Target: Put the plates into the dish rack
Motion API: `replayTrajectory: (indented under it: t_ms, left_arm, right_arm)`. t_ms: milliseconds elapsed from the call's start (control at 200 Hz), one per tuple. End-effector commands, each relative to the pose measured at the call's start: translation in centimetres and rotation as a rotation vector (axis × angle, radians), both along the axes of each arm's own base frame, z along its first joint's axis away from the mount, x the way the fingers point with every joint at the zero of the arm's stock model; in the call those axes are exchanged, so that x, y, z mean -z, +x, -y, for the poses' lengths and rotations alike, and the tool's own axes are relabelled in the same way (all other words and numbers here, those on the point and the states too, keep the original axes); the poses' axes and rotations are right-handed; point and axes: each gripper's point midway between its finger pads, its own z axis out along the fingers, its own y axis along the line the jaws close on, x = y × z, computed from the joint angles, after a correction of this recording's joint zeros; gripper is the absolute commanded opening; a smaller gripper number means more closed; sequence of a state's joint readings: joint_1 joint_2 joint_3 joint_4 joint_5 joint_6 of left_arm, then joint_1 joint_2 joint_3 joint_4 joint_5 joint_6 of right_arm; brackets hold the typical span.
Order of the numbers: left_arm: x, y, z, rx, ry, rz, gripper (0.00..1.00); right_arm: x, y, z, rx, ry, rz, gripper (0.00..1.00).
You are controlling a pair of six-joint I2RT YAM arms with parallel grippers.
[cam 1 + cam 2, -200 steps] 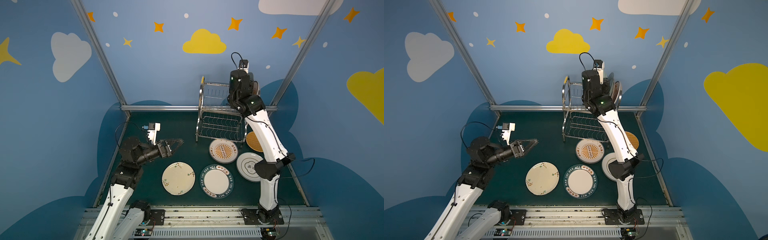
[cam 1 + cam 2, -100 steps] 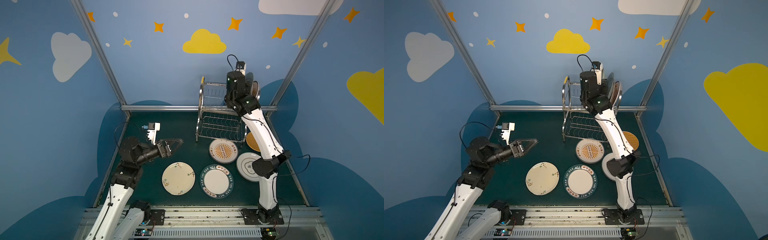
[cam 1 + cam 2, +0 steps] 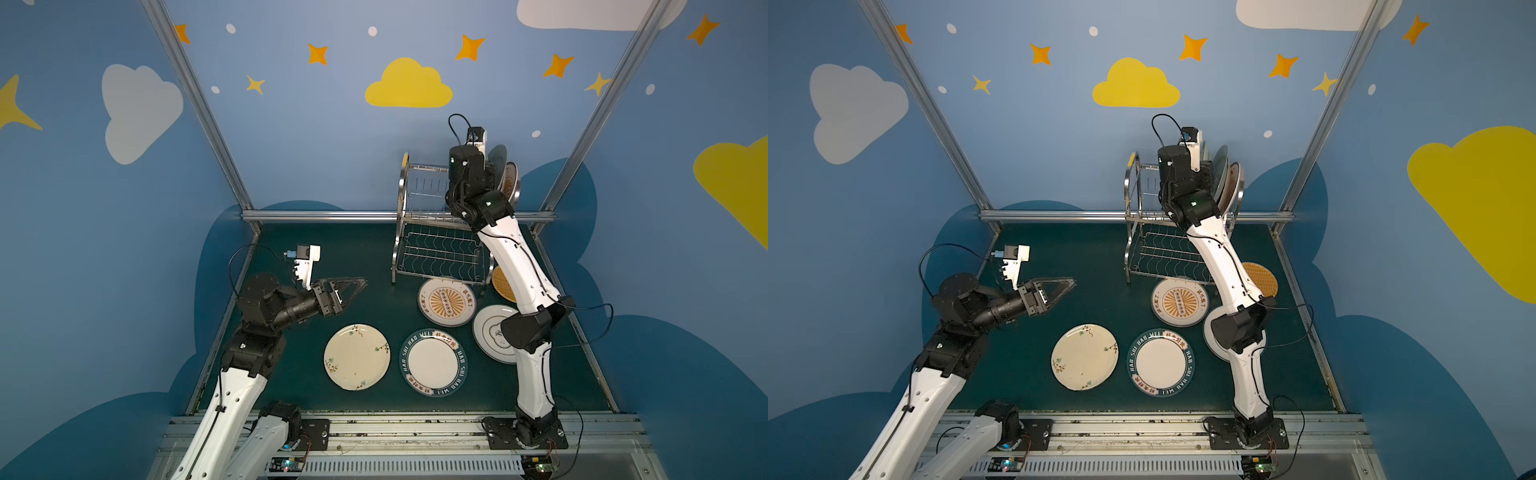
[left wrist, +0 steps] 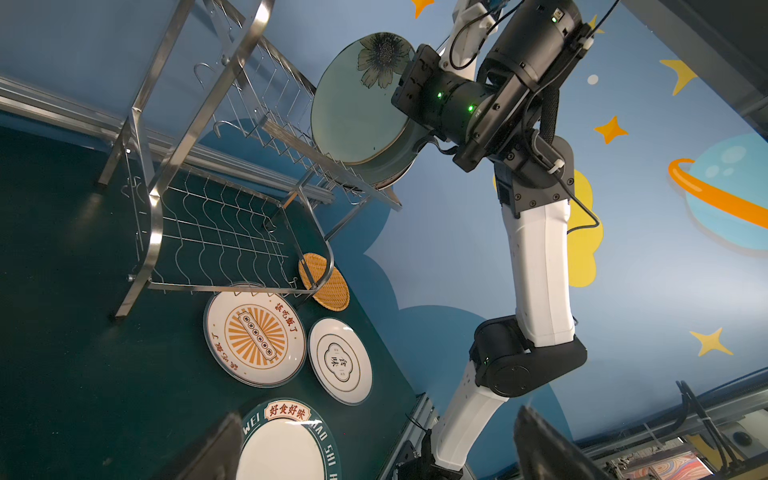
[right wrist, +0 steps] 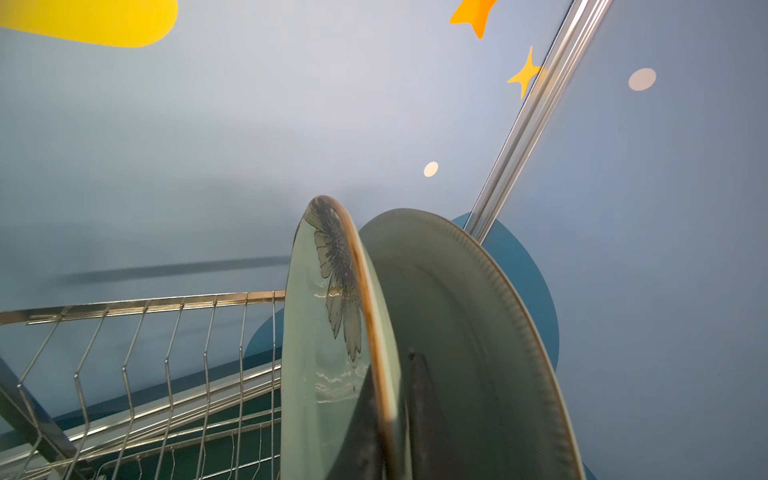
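My right gripper lowers slightly toward the upper shelf's wires below it next and releases the flower plate's rim as the plate's bottom edge reaches them.
The dish rack (image 3: pixel 440 253) (image 3: pixel 1163 253) stands at the back of the green table. My right gripper (image 5: pixel 390 361) is shut on the rim of a pale green flower plate (image 5: pixel 324 332) (image 4: pixel 357 120), held upright at the right end of the upper tier. A grey-green ribbed plate (image 5: pixel 457 311) stands close behind it. Flat on the table lie the cream blossom plate (image 3: pixel 356 356), the teal lettered plate (image 3: pixel 433 362), the orange sunburst plate (image 3: pixel 446 301), a white emblem plate (image 3: pixel 492 336) and the orange woven plate (image 3: pixel 503 284). My left gripper (image 3: pixel 361 282) (image 4: pixel 374 449) hovers open and empty at the left.
The rack's wavy lower shelf (image 4: pixel 216 232) holds nothing. My right arm (image 3: pixel 519 274) leans over the white emblem plate and the woven plate. Metal frame posts (image 3: pixel 582 124) and blue walls close in the table at the back and sides.
My right wrist has shifted slightly left along the upper tier with the flower plate in its grip. The left arm has not moved.
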State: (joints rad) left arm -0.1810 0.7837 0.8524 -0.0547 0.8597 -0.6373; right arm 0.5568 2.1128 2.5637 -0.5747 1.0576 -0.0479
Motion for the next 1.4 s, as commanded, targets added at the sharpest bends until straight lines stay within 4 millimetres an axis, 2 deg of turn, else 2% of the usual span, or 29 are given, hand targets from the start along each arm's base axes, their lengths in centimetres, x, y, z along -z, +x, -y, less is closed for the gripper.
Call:
replayTrajectory:
  t_ms: [0, 571, 981, 1196, 1397]
  left_arm:
    - [-0.4, -0.1, 0.1, 0.012, -0.006, 0.025, 1.00]
    - [-0.7, -0.3, 0.0, 0.014, -0.010, 0.031, 1.00]
    - [-0.8, -0.5, 0.0, 0.016, -0.012, 0.034, 1.00]
    - [-0.8, -0.5, 0.0, 0.017, -0.014, 0.032, 1.00]
    - [-0.8, -0.4, 0.0, 0.017, -0.015, 0.030, 1.00]
  right_arm:
    - [-3.0, -0.9, 1.1, 0.029, 0.093, 0.115, 0.00]
    - [0.0, -0.2, 0.7, 0.016, 0.109, 0.036, 0.00]
    - [-0.6, -0.3, 0.6, -0.018, 0.123, 0.042, 0.24]
    - [-1.1, -0.5, 0.6, -0.027, 0.119, 0.048, 0.30]
    - [-2.1, -1.0, 0.6, -0.051, 0.130, 0.062, 0.42]
